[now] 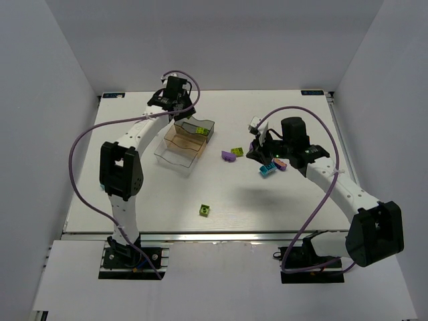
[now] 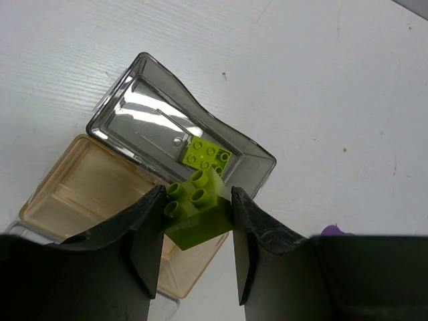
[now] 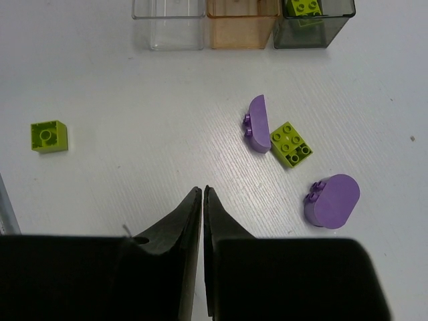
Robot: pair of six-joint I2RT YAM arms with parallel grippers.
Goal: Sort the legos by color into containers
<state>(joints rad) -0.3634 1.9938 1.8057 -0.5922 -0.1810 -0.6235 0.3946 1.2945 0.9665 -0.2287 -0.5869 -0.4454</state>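
Observation:
The robot's left gripper will next go down toward the empty end of the grey container and open to let go of the lime green lego, because a matching lime lego is inside.
My left gripper is shut on a lime green lego, held above the edge where the smoky grey container meets the orange one. Another lime lego lies inside the grey container. My right gripper is shut and holds nothing, high over the table. Ahead of it lie two purple legos, a flat lime lego and, off to the left, a lime cube. From above, a cyan lego lies beside the right gripper.
The clear container, the orange one and the grey one stand joined in a slanted row at the left centre. A lone lime lego lies near the front edge. White walls close in the table.

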